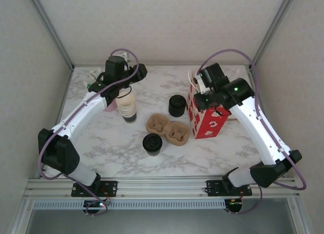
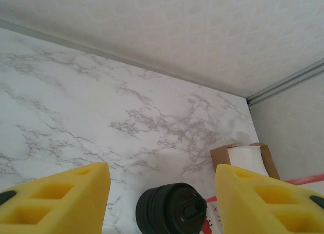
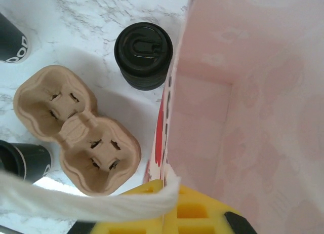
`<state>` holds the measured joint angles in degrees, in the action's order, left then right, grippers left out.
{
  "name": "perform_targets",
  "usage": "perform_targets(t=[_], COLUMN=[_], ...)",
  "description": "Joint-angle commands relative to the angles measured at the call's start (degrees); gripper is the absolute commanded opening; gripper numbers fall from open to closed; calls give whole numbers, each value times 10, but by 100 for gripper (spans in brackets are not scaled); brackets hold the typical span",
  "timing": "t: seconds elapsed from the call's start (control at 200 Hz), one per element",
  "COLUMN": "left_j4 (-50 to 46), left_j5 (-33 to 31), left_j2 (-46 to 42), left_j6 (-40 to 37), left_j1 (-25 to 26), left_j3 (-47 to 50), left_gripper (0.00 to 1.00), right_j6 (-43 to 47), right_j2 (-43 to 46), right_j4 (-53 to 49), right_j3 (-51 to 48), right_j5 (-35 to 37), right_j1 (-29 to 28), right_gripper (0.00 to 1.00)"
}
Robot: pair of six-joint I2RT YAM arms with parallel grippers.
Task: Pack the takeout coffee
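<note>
The red paper bag's left rim is in my right gripper. I will pull it back toward my base next, then release it.
The takeout coffee [image 1: 152,144], a small cup with a round black lid, stands on the marble table in front of the cardboard cup carrier [image 1: 168,127]. In the right wrist view its dark side [image 3: 25,160] shows at the left edge. My left gripper [image 1: 123,88] hovers open over the stack of lidless cream cups [image 1: 127,107]. Nothing sits between its yellow fingers [image 2: 55,198]. My right gripper [image 3: 169,186] is shut on the left rim of the red paper bag [image 1: 207,117], holding its mouth open onto the pink inside [image 3: 243,92].
A squat black stack of lids [image 1: 177,106] stands between the cup stack and the bag, and shows beyond my left fingers [image 2: 172,208]. A brown box of white napkins [image 2: 243,158] sits behind the bag. The bag's white rope handle [image 3: 76,206] crosses the right wrist view.
</note>
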<state>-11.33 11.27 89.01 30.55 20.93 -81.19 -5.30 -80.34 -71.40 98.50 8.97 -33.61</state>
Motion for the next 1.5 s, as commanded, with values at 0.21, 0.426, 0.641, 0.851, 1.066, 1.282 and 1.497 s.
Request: perform_targets(t=[0.21, 0.426, 0.641, 0.851, 1.066, 1.282, 1.497], left_j4=[14, 14, 14, 12, 5, 8, 22], left_j5=[-11, -12, -13, -15, -16, -5, 10], left_j2=[-17, -17, -16, -16, -15, -25, -69], left_j6=[-9, -9, -9, -10, -11, -8, -14], left_j1=[5, 5, 6, 8, 11, 17, 24], left_j3=[6, 9, 9, 6, -2, -2, 25], left_gripper=[57, 57, 57, 57, 58, 58, 68], right_j6=[-9, -10, -10, -18, -33, -48, -60], right_j2=[30, 35, 47, 61, 76, 101, 140], right_j4=[-9, -1, -9, -26, -43, -55, -47], right_j3=[-47, -91, -115, -118, -113, -78, -39], right_j5=[7, 8, 8, 14, 21, 11, -5], right_j1=[-11, -11, -12, -11, -12, -11, -12], right_gripper=[0, 0, 0, 10, 26, 51, 83])
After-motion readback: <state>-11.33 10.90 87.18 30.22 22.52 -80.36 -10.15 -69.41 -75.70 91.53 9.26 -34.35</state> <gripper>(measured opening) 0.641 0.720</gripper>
